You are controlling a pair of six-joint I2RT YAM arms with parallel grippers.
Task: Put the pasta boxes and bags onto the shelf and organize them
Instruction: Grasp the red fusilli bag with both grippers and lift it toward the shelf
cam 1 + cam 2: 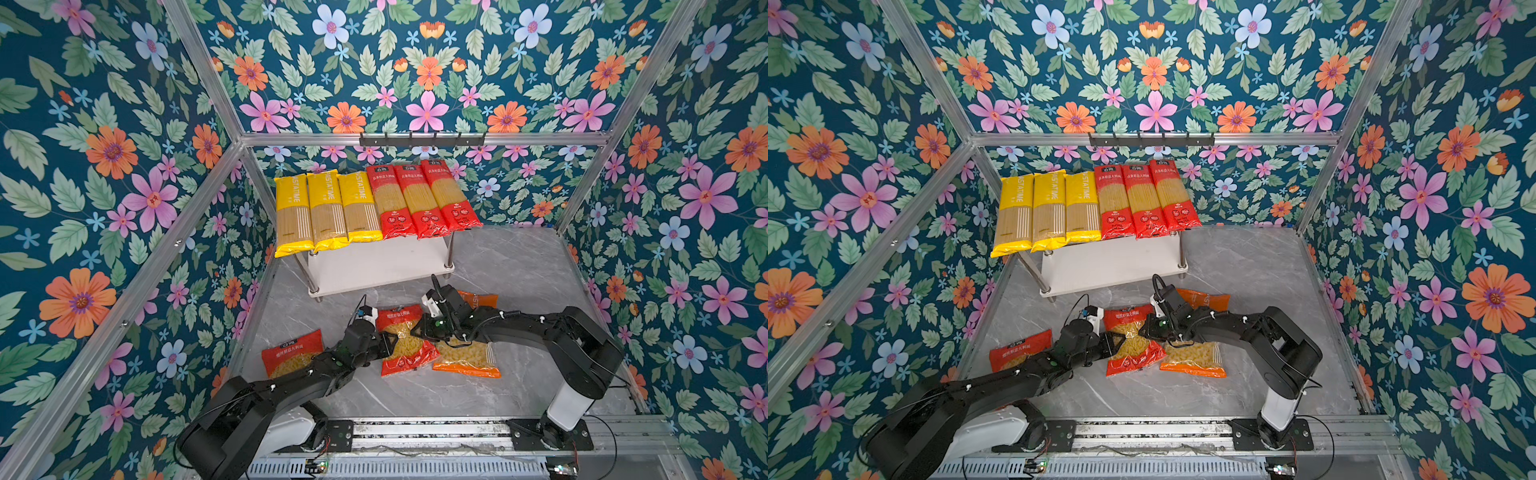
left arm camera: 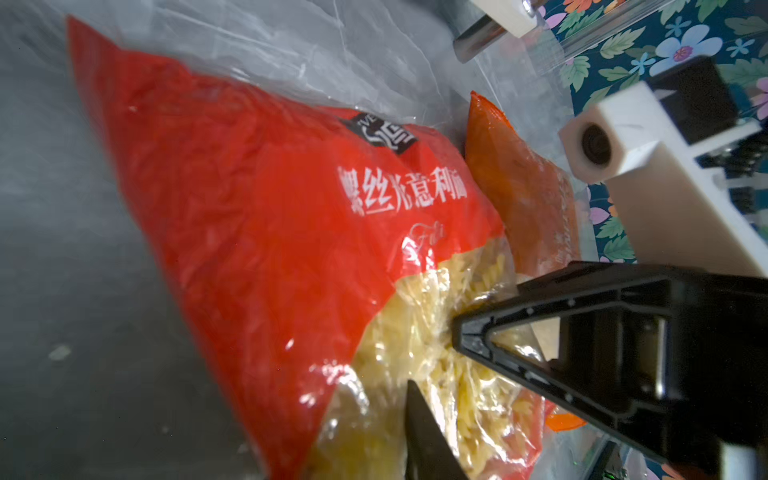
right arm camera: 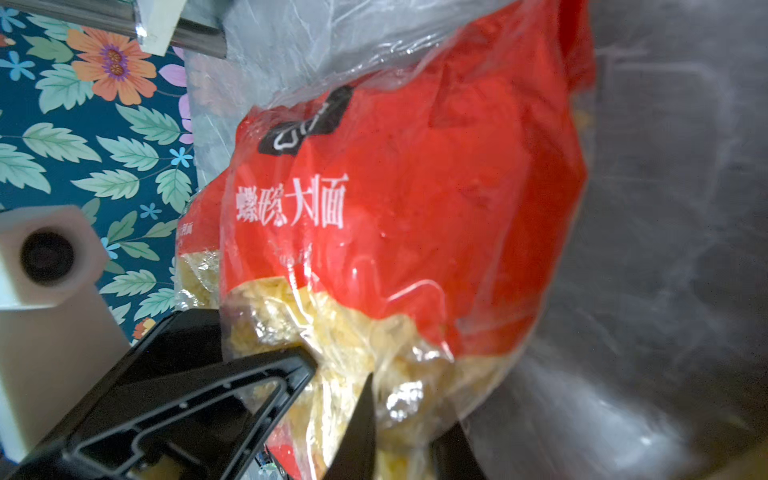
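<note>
Next I will move my right gripper up and outward to release the bag on the lower board's end point(image 1: 339, 269) beneath the yellow packs, as that lies bare outward of my gripper.
A short red bag of curly pasta point(image 1: 405, 340) point(image 1: 1133, 340) point(image 2: 270, 216) point(image 3: 415, 199) lies on the grey floor in front of the shelf point(image 1: 374, 266). My left gripper point(image 1: 388, 343) is shut on its left edge; one finger point(image 2: 419, 432) presses on its clear window, the other's dark tip shows against the bag. My right gripper point(image 1: 415, 330) point(image 3: 409, 399) is shut on its right edge, with plastic pinched between the fingers. An orange bag point(image 1: 469, 357) lies right of it, partly under my right arm. Another short red bag point(image 1: 291, 353) lies left, under my left arm. Yellow packs point(image 1: 324, 208) and red packs point(image 1: 419, 199) cover the shelf's top board.
The shelf's lower white board is bare, with metal legs point(image 1: 449, 249) at its corners. A black hook rail point(image 1: 422, 139) hangs on the back wall above it. Aluminium frame posts point(image 1: 257, 178) and flowered walls close in the sides. The arms' base rail point(image 1: 415, 432) runs along the front.
</note>
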